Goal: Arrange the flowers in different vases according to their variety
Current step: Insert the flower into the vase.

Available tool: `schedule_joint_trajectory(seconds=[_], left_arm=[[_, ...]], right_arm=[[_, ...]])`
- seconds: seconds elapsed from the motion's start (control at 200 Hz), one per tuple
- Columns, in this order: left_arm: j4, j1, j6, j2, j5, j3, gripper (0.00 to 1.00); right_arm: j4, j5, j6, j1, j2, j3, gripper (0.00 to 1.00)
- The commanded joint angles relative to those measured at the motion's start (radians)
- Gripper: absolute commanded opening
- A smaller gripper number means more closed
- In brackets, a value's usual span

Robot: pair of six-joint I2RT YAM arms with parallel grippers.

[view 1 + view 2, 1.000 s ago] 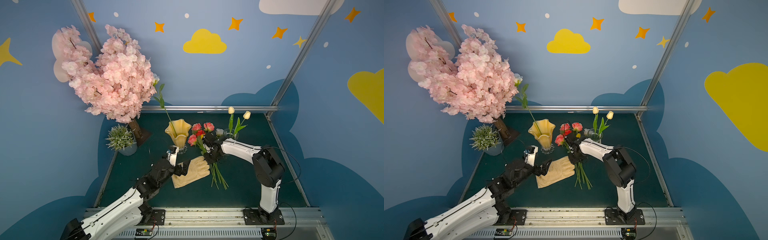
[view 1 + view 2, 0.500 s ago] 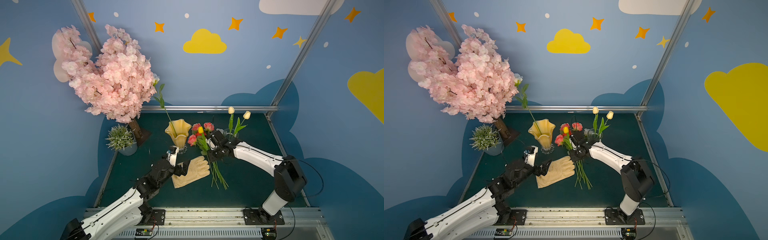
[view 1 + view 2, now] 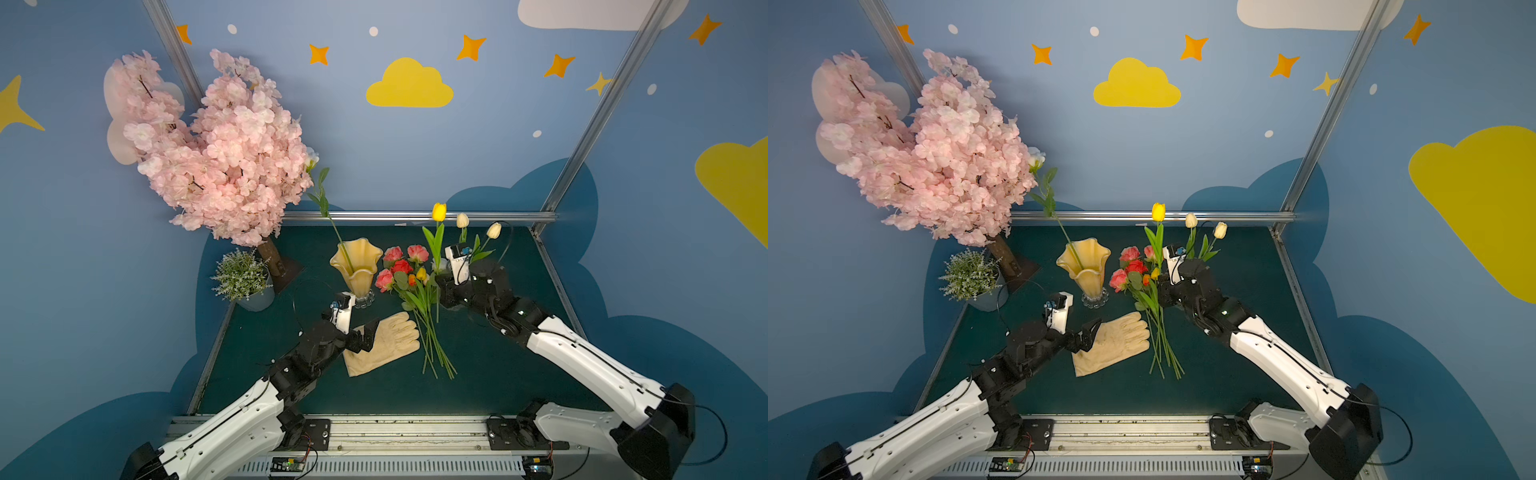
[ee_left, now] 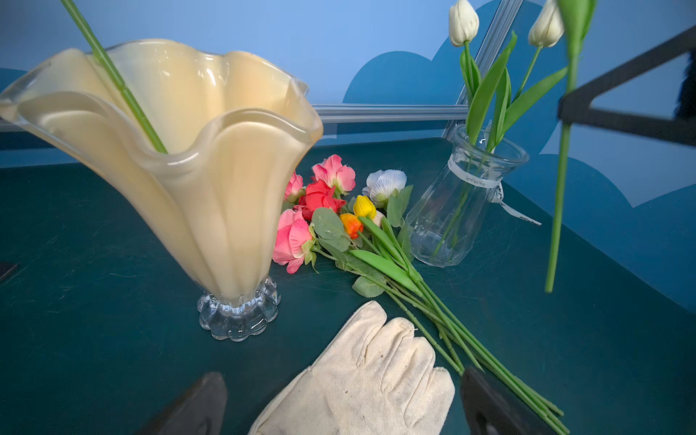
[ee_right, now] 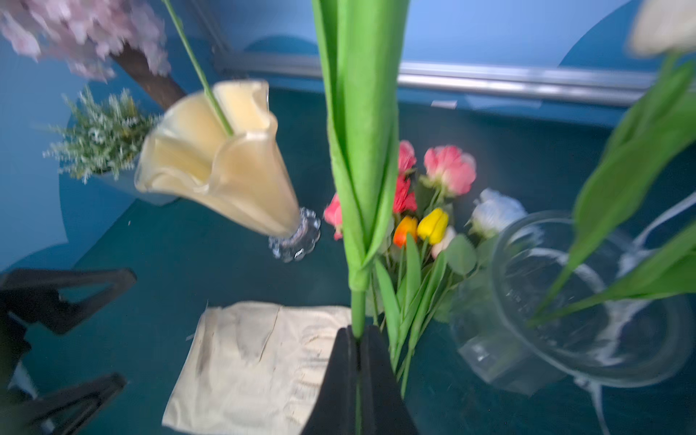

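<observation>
The yellow tulip's stem has its end below the clear glass vase's opening (image 5: 583,297) beside it. My right gripper needs to go up, move across, lower the stem into that opening and let go.
My right gripper (image 5: 357,335) is shut on the green stem of a yellow tulip (image 3: 439,212), held upright beside the clear glass vase (image 4: 467,196). That vase holds two cream tulips (image 3: 462,220). In both top views my right wrist hides most of it. The amber vase (image 3: 356,266) with the wavy rim stands left of it with one long-stemmed flower (image 3: 328,208) in it. Between the vases a pile of flowers (image 3: 411,282) lies on the mat: pink, red and white roses, plus yellow and orange tulips. My left gripper (image 4: 341,376) hangs open over a cream glove (image 3: 386,345).
A big pink blossom tree (image 3: 216,153) leans over the back left corner. A small potted plant (image 3: 243,276) stands below it. A metal rail (image 3: 415,216) runs along the back edge of the green mat. The pile's stems (image 3: 436,353) reach toward the front.
My right gripper has lifted the yellow tulip out of the pile and swung it upright toward the clear vase. The left arm has not moved.
</observation>
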Motion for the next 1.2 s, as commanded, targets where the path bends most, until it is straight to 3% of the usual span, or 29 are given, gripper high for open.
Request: schedule_joint_trajectory(seconds=[0.0, 0.295, 0.616, 0.826, 0.906, 0.956, 1.197], left_arm=[[0.025, 0.000, 0.010, -0.006, -0.003, -0.006, 1.00], [0.027, -0.001, 0.009, -0.008, 0.007, -0.006, 1.00], [0.028, -0.001, 0.010, -0.009, 0.011, -0.006, 1.00], [0.030, -0.001, 0.012, -0.012, 0.008, -0.010, 1.00], [0.029, -0.001, 0.013, -0.008, 0.009, -0.008, 1.00], [0.031, 0.000, 0.010, -0.005, 0.011, -0.009, 1.00], [0.032, -0.001, 0.012, -0.003, 0.014, -0.009, 1.00]], right_arm=[[0.184, 0.093, -0.043, -0.049, -0.070, -0.019, 0.00], [0.315, 0.218, -0.161, -0.169, -0.008, 0.052, 0.00], [0.455, 0.138, -0.217, -0.227, 0.140, 0.037, 0.00], [0.460, 0.108, -0.166, -0.226, 0.128, -0.061, 0.00], [0.447, 0.108, -0.153, -0.225, 0.102, -0.091, 0.27], [0.430, 0.106, -0.150, -0.226, 0.089, -0.102, 0.34], [0.203, 0.002, -0.099, -0.226, -0.029, -0.076, 0.39]])
